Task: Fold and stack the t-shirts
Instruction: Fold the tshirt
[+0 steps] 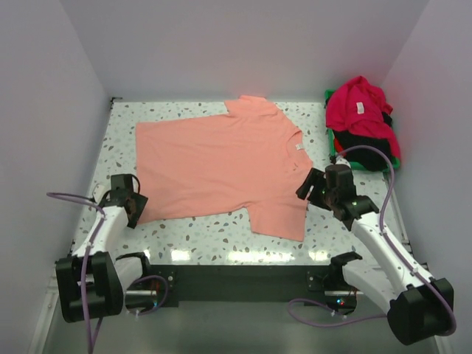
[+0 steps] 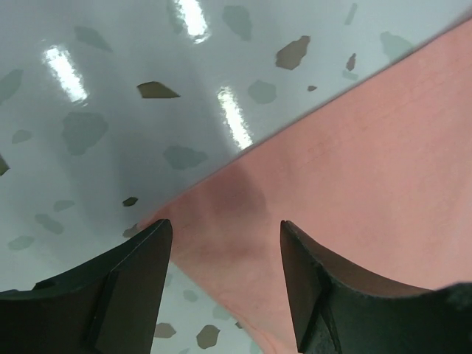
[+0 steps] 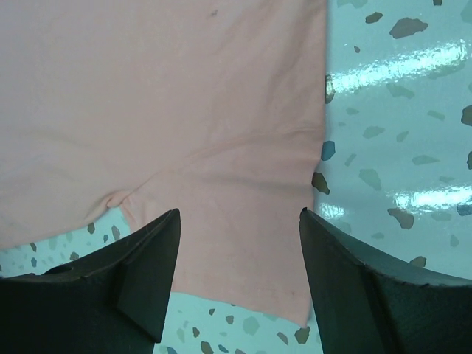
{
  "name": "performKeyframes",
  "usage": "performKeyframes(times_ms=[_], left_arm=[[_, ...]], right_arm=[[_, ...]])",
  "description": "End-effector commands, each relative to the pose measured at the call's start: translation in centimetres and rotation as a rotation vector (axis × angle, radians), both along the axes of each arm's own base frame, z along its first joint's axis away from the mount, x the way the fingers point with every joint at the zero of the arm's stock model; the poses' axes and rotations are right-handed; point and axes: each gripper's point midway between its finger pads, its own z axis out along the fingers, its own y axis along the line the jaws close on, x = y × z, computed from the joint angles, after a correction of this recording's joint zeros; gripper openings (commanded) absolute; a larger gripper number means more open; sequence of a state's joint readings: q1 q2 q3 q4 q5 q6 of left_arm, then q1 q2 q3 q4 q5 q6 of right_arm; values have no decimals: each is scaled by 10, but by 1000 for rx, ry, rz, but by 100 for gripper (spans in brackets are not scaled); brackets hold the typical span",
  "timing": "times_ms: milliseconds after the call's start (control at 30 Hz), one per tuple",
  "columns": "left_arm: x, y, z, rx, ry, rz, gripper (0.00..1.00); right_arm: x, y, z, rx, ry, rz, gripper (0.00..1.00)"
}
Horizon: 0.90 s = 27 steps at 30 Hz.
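I will next move my left gripper slightly back to center its open fingers at the hem corner's tip point(image 1: 141, 222) point(image 2: 153, 221), because that tip is at one fingertip.
A salmon-pink t-shirt point(image 1: 221, 162) lies spread flat on the speckled table point(image 1: 214, 236), its neck toward the right. My left gripper point(image 1: 133, 199) hovers open over the shirt's near-left hem corner. In the left wrist view the pink cloth point(image 2: 354, 162) passes under the open gripper point(image 2: 225, 225), and nothing is pinched. My right gripper point(image 1: 313, 188) stands open above the near sleeve. In the right wrist view the sleeve point(image 3: 243, 184) lies flat below the gripper point(image 3: 240, 214). A crimson red t-shirt point(image 1: 358, 107) is heaped on a black t-shirt point(image 1: 361, 144) at the back right.
A green plastic bin point(image 1: 329, 94) in the back right corner holds the red and black shirts. White walls enclose the table on the left, back and right. Bare speckled tabletop point(image 3: 398, 133) shows to the right of the sleeve.
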<state>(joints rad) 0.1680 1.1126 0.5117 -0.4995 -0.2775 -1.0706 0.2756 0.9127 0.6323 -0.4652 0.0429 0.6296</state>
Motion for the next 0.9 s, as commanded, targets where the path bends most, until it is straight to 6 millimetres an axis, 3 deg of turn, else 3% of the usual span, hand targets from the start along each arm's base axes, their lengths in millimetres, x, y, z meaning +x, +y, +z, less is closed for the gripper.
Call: performKeyframes(times_ms=[0, 233, 367, 600, 867], left_arm=[[-13, 6, 0, 22, -19, 78, 65], [-21, 1, -16, -1, 14, 65, 59], [-22, 0, -14, -2, 9, 57, 58], [-25, 5, 8, 35, -15, 62, 58], [-38, -3, -4, -5, 40, 79, 56]], right_arm=[[-6, -3, -7, -6, 24, -20, 69], [-9, -7, -16, -26, 43, -26, 69], [-10, -11, -18, -41, 44, -37, 69], [-11, -15, -9, -45, 18, -59, 69], [-12, -19, -9, -59, 9, -67, 69]])
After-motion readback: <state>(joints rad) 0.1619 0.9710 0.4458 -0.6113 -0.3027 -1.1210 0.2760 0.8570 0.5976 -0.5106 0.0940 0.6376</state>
